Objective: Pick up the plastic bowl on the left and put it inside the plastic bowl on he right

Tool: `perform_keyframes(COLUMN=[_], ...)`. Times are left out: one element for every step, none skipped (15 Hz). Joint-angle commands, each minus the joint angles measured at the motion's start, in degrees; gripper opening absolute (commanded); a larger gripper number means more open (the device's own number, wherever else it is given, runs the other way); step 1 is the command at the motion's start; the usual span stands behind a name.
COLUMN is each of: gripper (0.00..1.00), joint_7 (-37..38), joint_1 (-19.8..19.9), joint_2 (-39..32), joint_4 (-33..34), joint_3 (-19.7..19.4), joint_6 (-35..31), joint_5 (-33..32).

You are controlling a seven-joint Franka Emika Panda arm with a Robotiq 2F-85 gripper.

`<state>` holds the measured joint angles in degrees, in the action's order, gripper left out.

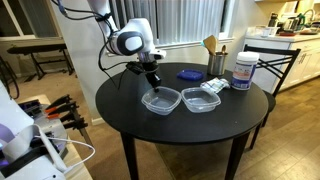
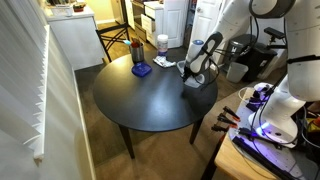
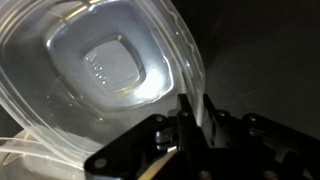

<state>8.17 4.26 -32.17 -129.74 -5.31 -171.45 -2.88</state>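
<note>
I need to raise the held bowl next and carry it across over the other plastic bowl [image 1: 201, 98] [image 3: 30, 165], then lower and release it, since that other bowl is open and empty.
Two clear plastic bowls sit side by side on the round black table [image 1: 150, 120]. The left bowl [image 1: 160, 101] is under my gripper [image 1: 153, 82]; the right bowl [image 1: 200, 99] sits next to it. In the wrist view the left bowl [image 3: 110, 70] fills the left half of the frame and its rim runs between my two fingers [image 3: 196, 118], which are shut on it. In an exterior view my gripper [image 2: 196, 70] hides most of both bowls at the table's right edge.
At the back of the table are a blue lid [image 1: 189, 74], a white jar with a blue label [image 1: 244, 71], a holder with wooden utensils [image 1: 215, 58] and a packet [image 1: 213, 88]. A chair [image 1: 272, 62] stands behind the table.
</note>
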Motion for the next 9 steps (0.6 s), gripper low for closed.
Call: perform_keyframes(gripper=[0.04,0.04,0.04,0.04,0.04,0.04,0.04,0.04,0.04], joint_7=[0.57,1.13,1.78,2.26,2.97,3.6,4.39,4.04,3.85], joint_1=[-3.4,-4.77,-6.33,-7.61,-9.31,-10.61,-12.25,-13.17,-14.5], joint_2=[5.38,6.21,6.85,7.33,7.73,8.06,8.19,8.55,8.81], joint_4=[-3.19,-3.51,-3.5,-3.51,-3.41,-3.31,-3.08,-3.01,-2.82], joint_3=[-3.67,-5.16,-6.81,-8.11,-9.74,-10.89,-12.46,-13.5,-15.29], joint_6=[2.15,2.53,3.41,4.15,5.5,6.62,7.51,7.66,7.76], joint_5=[0.8,0.26,-0.43,-1.0,-1.97,-2.89,-4.58,-6.63,-9.64])
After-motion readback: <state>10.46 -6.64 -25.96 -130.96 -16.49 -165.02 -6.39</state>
